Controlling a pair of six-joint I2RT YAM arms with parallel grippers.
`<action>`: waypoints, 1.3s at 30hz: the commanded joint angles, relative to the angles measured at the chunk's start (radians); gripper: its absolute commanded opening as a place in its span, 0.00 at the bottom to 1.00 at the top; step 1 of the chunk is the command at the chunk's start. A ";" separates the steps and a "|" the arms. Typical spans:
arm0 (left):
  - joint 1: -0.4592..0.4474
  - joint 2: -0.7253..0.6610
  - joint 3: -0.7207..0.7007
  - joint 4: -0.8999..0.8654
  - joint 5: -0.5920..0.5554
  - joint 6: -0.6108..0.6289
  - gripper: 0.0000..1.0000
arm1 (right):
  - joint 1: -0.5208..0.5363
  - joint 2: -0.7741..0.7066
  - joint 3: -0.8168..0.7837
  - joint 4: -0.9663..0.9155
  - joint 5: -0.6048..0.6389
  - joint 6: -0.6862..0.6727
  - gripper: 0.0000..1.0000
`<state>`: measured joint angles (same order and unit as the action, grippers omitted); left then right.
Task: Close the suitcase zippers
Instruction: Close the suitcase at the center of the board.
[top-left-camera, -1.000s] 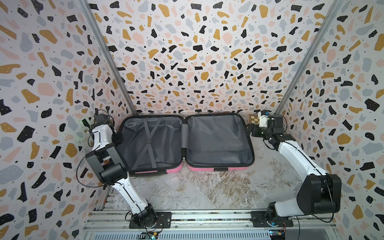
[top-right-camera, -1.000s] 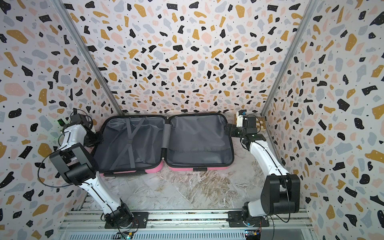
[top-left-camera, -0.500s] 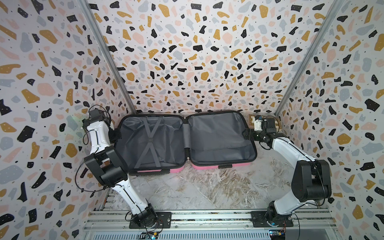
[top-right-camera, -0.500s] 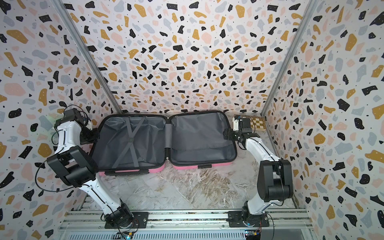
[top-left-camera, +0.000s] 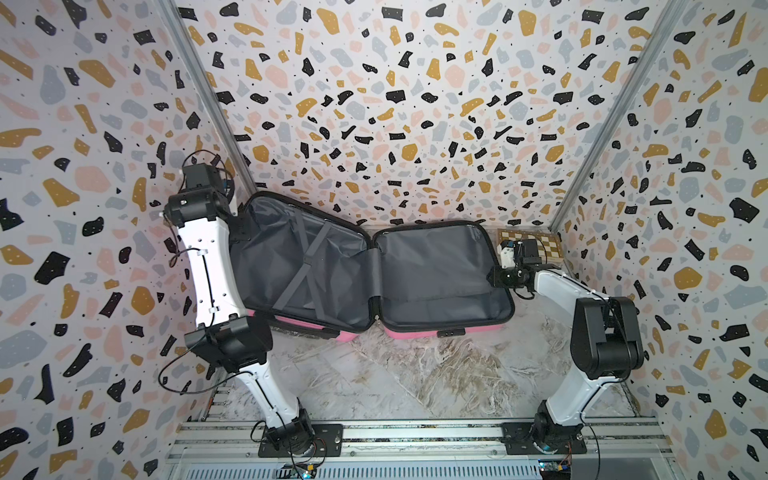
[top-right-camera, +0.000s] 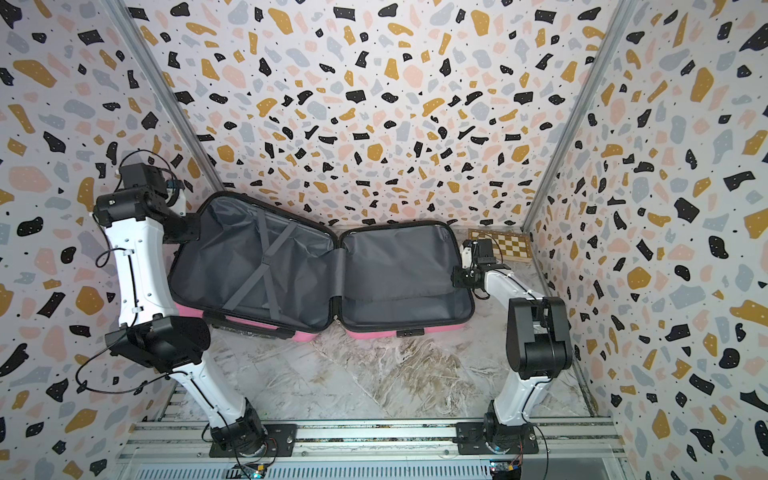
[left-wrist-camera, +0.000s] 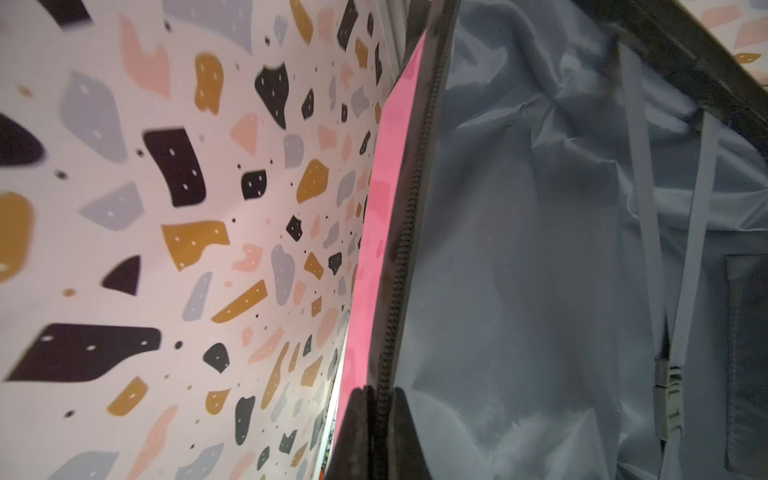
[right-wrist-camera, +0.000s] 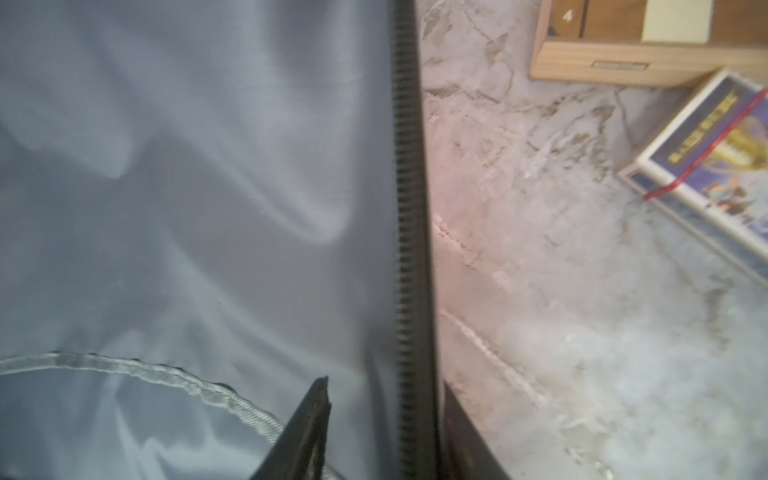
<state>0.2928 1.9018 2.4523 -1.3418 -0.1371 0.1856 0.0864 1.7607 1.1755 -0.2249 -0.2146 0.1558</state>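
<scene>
The left gripper swings the pinched rim of the suitcase up and over toward its grey lining (top-left-camera: 436, 264) next and releases it. The other half lies open across the hinge from the left gripper.
The hot-pink suitcase (top-left-camera: 436, 274) (top-right-camera: 399, 270) lies open in both top views, grey lining up. Its left half is tilted up off the floor. My left gripper (top-left-camera: 237, 227) (top-right-camera: 188, 229) (left-wrist-camera: 383, 392) is shut on that half's outer rim, pinching the black zipper band (left-wrist-camera: 409, 199) between pink shell and lining. My right gripper (top-left-camera: 496, 276) (top-right-camera: 457, 276) (right-wrist-camera: 384, 384) straddles the right half's rim. One of its fingers lies against the outer side of the zipper band (right-wrist-camera: 409, 187), and the other stands apart over the lining. No zipper pull shows.
A wooden chessboard (top-left-camera: 544, 245) (top-right-camera: 513, 245) (right-wrist-camera: 623, 62) lies in the back right corner, just behind my right wrist. A blue box with a red band (right-wrist-camera: 715, 166) sits beside it. Terrazzo walls close in on three sides, and the left wall is close behind my left arm.
My left arm has lifted the suitcase's left half from flat to tilted. My right gripper's jaws have narrowed around the right rim, and that arm has come down.
</scene>
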 joint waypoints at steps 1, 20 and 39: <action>-0.105 -0.064 0.110 0.063 -0.014 -0.002 0.00 | 0.039 -0.016 0.002 0.005 -0.107 0.037 0.31; -0.757 -0.114 0.189 0.292 -0.386 0.166 0.00 | 0.288 -0.141 -0.122 0.215 -0.283 0.342 0.15; -1.187 -0.049 -0.083 0.466 -0.487 0.147 0.18 | 0.412 -0.201 -0.210 0.404 -0.269 0.556 0.46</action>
<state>-0.8631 1.8748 2.3669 -1.0061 -0.6384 0.3573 0.4690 1.6180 0.9619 0.0895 -0.3710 0.6884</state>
